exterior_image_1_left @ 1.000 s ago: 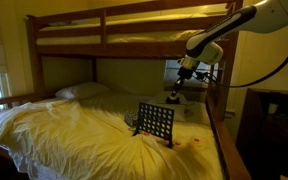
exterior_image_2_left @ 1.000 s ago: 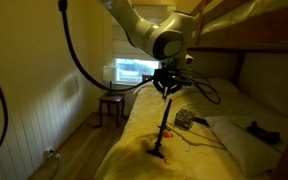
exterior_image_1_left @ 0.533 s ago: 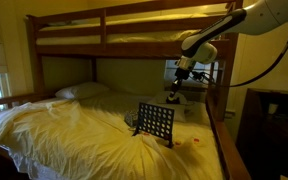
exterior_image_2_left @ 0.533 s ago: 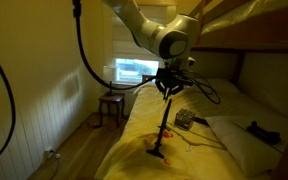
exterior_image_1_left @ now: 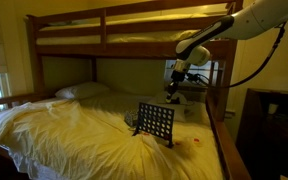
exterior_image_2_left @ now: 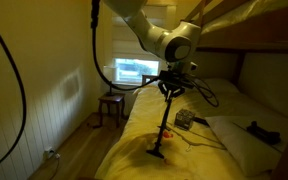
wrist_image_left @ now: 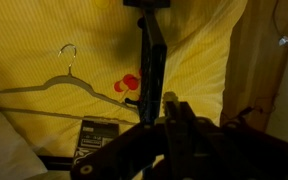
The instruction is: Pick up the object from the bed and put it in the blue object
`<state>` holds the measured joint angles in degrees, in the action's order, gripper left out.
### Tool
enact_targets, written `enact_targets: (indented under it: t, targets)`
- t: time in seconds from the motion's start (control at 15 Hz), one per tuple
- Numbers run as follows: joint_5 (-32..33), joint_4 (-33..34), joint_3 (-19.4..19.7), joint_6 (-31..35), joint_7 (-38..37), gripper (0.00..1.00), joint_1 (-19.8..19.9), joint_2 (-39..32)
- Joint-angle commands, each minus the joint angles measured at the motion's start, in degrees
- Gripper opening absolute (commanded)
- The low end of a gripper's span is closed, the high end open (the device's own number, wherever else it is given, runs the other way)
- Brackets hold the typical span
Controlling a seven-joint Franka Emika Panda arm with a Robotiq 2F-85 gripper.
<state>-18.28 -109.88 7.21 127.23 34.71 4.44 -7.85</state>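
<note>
The robot next needs to lower its gripper a little onto the dark blue grid panel's top edge and let go of the yellowish disc there, because that edge is just below the gripper's fingers.
The dark blue grid panel (exterior_image_1_left: pixel 156 123) stands upright on the cream-yellow sheet of the wooden bunk bed (exterior_image_1_left: pixel 64 125). It shows edge-on in an exterior view (exterior_image_2_left: pixel 162 128) and from above in the wrist view (wrist_image_left: pixel 149 60). My gripper (exterior_image_1_left: pixel 174 90) hangs in the air above and a little behind the panel's top edge, as the exterior view (exterior_image_2_left: pixel 170 89) also shows. In the wrist view my gripper (wrist_image_left: pixel 172 104) is dark, with its fingers close together on what looks like a small yellowish disc (wrist_image_left: pixel 169 97). Several red discs (wrist_image_left: pixel 130 84) lie on the sheet beside the panel.
A wire hanger (wrist_image_left: pixel 54 90) and a black box (wrist_image_left: pixel 99 135) lie on the sheet near the panel. A white pillow (exterior_image_1_left: pixel 82 91) is at the head. The wooden side rail (exterior_image_1_left: pixel 224 140) and the upper bunk (exterior_image_1_left: pixel 114 35) bound the space. A small table (exterior_image_2_left: pixel 110 105) stands by the window.
My gripper has moved a little sideways towards the panel's top edge, moving lower as well. The panel and the things on the sheet have not moved.
</note>
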Motion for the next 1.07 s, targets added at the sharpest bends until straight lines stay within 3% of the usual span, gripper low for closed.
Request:
enact_targets:
  t: [0.0,1.0]
  targets:
    - [-1.53,4.07,-1.93,-3.27,-1.84,0.02,2.03,-3.02]
    - [-1.34,8.08,-4.28,-6.04,-5.05,0.02,4.60,-7.42]
